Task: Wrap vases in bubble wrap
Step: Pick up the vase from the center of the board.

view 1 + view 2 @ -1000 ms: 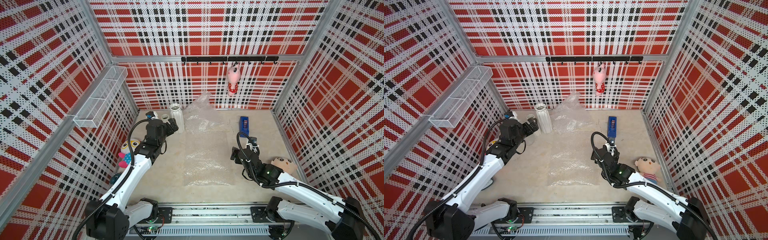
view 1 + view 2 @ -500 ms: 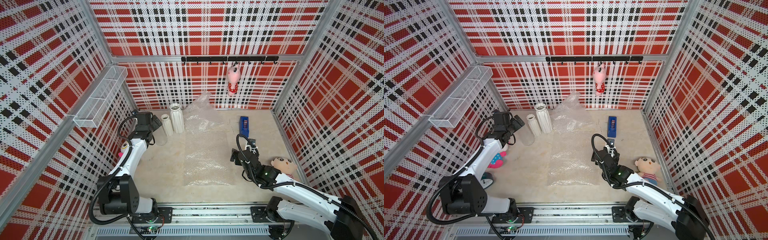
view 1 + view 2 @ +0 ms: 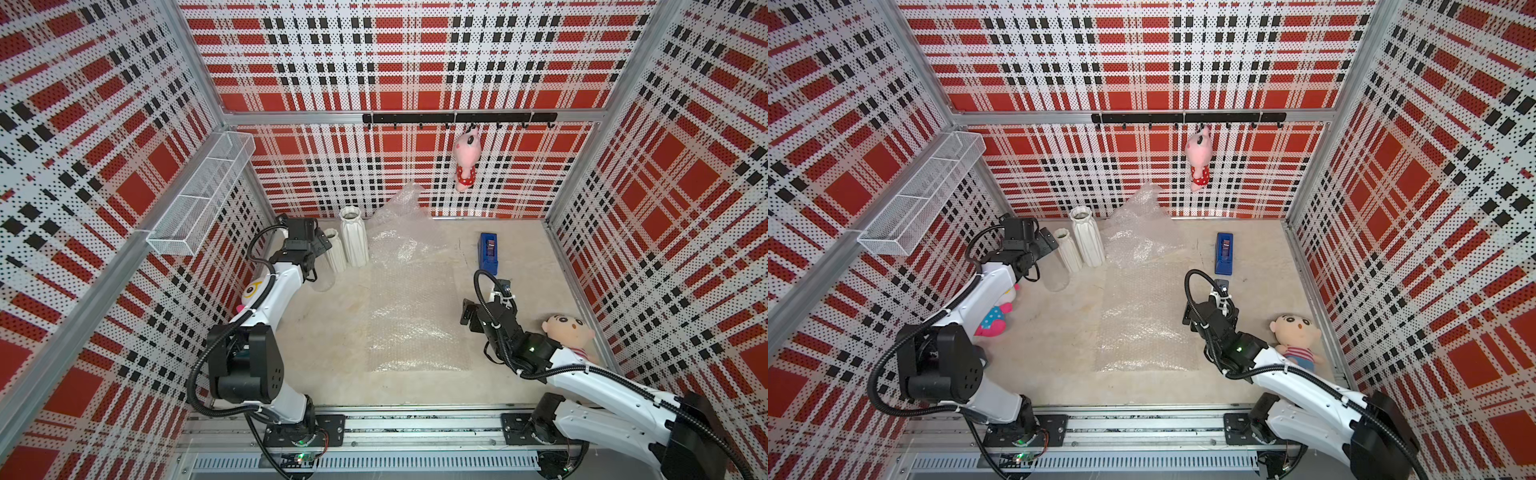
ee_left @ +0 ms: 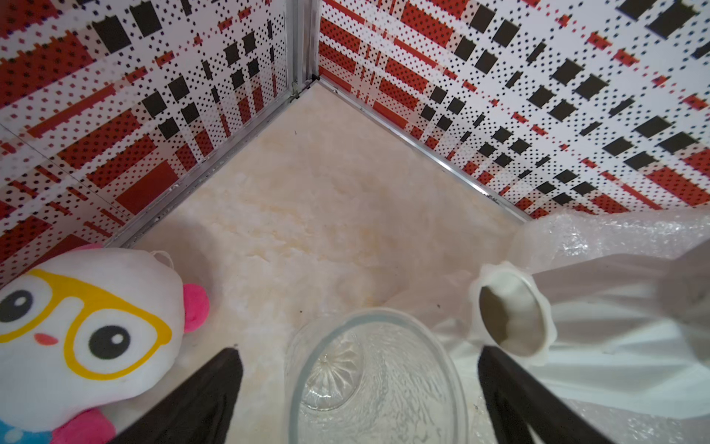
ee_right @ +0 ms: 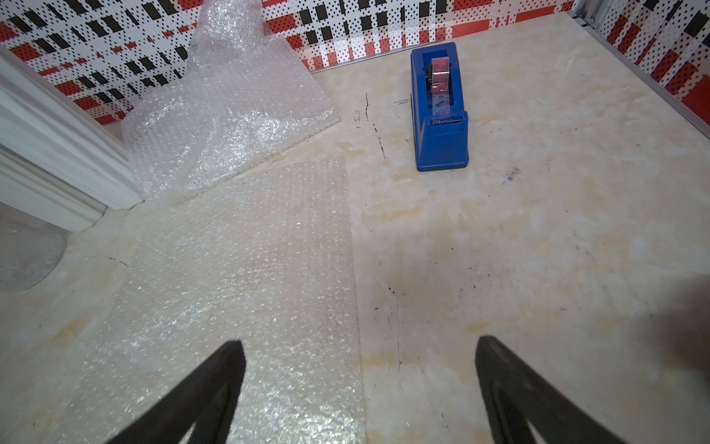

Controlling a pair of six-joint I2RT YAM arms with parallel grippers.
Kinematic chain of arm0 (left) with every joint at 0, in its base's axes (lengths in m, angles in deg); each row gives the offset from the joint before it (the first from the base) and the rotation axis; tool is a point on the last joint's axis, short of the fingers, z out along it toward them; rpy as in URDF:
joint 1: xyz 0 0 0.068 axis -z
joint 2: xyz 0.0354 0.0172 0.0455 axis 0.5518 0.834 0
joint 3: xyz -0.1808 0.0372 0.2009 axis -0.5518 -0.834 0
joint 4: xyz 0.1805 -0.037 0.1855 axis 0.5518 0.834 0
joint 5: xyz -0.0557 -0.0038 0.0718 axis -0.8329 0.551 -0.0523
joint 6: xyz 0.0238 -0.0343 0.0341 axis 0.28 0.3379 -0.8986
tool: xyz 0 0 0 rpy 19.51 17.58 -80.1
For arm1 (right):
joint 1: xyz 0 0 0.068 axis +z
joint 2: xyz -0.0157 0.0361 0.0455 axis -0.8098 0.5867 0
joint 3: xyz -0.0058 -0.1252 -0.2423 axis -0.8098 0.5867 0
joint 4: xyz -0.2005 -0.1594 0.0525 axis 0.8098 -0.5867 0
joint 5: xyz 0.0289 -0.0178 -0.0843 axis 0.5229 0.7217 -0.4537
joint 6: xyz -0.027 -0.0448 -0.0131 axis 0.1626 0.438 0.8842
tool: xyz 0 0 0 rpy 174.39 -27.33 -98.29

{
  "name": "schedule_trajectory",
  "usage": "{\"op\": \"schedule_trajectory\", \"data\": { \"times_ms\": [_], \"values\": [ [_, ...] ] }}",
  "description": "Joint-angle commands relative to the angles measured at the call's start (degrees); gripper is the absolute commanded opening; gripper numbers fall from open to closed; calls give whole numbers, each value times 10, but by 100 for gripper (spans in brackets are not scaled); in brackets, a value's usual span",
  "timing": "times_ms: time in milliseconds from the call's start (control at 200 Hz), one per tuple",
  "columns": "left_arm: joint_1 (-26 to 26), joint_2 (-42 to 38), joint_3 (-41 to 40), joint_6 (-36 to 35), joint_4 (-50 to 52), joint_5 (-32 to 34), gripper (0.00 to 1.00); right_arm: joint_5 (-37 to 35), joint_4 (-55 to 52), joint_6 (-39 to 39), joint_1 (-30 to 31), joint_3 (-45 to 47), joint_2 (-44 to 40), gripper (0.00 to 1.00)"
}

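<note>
My left gripper needs to go down next and close on the glass vase's open top (image 4: 377, 381), which stands below it, lined up with the gap between its fingers.
Three vases stand at the back left. They are a clear glass cylinder (image 3: 322, 279) (image 3: 1054, 274) (image 4: 374, 380), a short white ribbed one (image 3: 336, 251) (image 3: 1068, 250) (image 4: 513, 315) and a taller white ribbed one (image 3: 354, 237) (image 3: 1087, 237). My left gripper (image 3: 318, 257) (image 3: 1044, 255) (image 4: 359, 349) is open above the glass vase, its jaws either side of the rim without touching. One bubble wrap sheet (image 3: 415, 316) (image 3: 1144, 320) (image 5: 246, 276) lies flat mid-table. Another (image 3: 401, 232) (image 5: 226, 115) lies crumpled against the back wall. My right gripper (image 3: 484, 307) (image 3: 1204, 305) (image 5: 360, 342) is open and empty over the flat sheet's right edge.
A blue tape dispenser (image 3: 488, 251) (image 5: 440, 111) stands at the back right. A boy doll (image 3: 567, 332) lies by the right wall. A plush with yellow glasses (image 4: 84, 334) (image 3: 994, 320) lies by the left wall. A pink plush (image 3: 466, 162) hangs on the back wall, and a wire basket (image 3: 203, 195) on the left wall.
My left arm has reached further toward the back wall. Its gripper has shifted left off the white vases and now sits over the glass vase. The right arm has hardly moved.
</note>
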Motion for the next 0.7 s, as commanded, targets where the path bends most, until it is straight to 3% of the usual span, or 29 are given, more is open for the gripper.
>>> {"op": "schedule_trajectory", "data": {
  "times_ms": [0, 170, 691],
  "values": [
    [10, 18, 29, -13, 27, 33, 95, 0, 14, -5, -4, 5, -7, 97],
    [10, 30, 36, -11, 37, 53, 84, -3, 13, -9, -4, 7, -9, 97],
    [16, 56, 60, -17, 63, 77, 70, -7, 10, -8, -4, 5, -6, 97]
  ]
}}
